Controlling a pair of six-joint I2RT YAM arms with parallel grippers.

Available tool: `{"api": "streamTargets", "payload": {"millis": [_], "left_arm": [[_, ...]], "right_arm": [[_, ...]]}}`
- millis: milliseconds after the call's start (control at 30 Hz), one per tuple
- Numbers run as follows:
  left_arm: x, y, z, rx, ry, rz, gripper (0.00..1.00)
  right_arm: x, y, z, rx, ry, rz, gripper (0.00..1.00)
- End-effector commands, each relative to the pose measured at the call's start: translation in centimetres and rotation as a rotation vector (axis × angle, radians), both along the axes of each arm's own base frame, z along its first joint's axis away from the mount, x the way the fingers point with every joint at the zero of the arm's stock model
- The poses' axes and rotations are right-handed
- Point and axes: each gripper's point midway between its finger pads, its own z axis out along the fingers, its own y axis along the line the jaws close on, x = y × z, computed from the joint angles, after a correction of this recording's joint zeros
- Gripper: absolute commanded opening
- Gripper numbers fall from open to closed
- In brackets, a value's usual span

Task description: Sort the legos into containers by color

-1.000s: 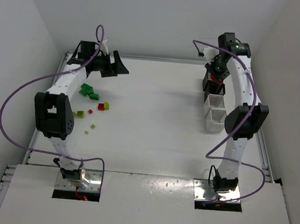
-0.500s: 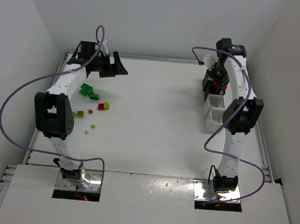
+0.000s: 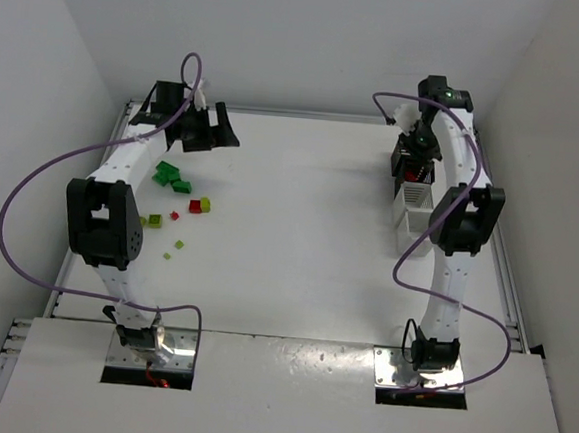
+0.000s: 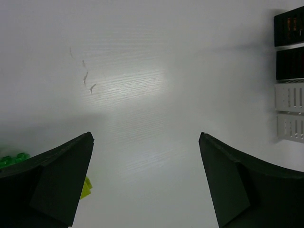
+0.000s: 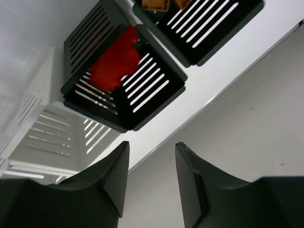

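Observation:
The left gripper turns and moves back and down onto the red lego beside the lime-yellow one next, since that red lego lies below and back from it.
Loose legos lie at the table's left: a dark green cluster (image 3: 172, 177), a red one (image 3: 195, 206), a lime-yellow one (image 3: 206, 204) and smaller lime bits (image 3: 154, 221). My left gripper (image 3: 211, 130) hangs open and empty behind them; its wrist view shows a green lego (image 4: 12, 160) and a lime one (image 4: 86, 187) beside the left finger (image 4: 61, 175). The containers (image 3: 415, 198) stand in a row at the right. My right gripper (image 5: 152, 145) is open and empty just above a black bin (image 5: 152, 90) holding red legos (image 5: 114, 61). The neighbouring black bin (image 5: 213, 28) holds orange-brown legos (image 5: 156, 4).
White bins (image 5: 42, 128) follow the black ones in the row, also seen far off as black (image 4: 289, 31) and white (image 4: 289, 97) boxes in the left wrist view. The right wall and table edge run close behind the bins. The right arm covers part of the row from above.
The right arm has come down and in over the black bins. The left gripper has shifted slightly left near the back of the table.

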Motion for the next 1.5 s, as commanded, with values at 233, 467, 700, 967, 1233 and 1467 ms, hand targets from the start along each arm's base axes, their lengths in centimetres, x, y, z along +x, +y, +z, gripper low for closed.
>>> {"api": "streamTargets", "payload": {"millis": [233, 467, 700, 967, 1233, 1467], "left_arm": [[-4.2, 4.6, -0.4, 0.27, -0.001, -0.036, 1.0], [-8.1, 8.0, -5.4, 0.507, 0.091, -0.101, 0.68], [-12.7, 9.3, -9.8, 0.577, 0.109, -0.443, 0.76], [-10.6, 8.8, -12.3, 0.589, 0.039, -0.69, 0.76], [-8.2, 8.4, -14.6, 0.57, 0.022, -0.798, 0.76], [-7.7, 8.8, -15.6, 0.591, 0.021, -0.837, 0.72]], "right_arm": [[3.1, 8.3, 10.9, 0.473, -0.394, -0.068, 0.44], [-1.7, 18.9, 8.2, 0.96, -0.094, -0.106, 0.44], [-3.0, 20.7, 6.2, 1.036, 0.023, -0.122, 0.44], [-3.3, 20.6, 5.6, 1.033, 0.041, -0.132, 0.44], [-3.1, 19.8, 6.4, 0.986, -0.01, -0.13, 0.44], [-3.4, 19.4, 6.4, 0.966, -0.019, -0.129, 0.46]]}}
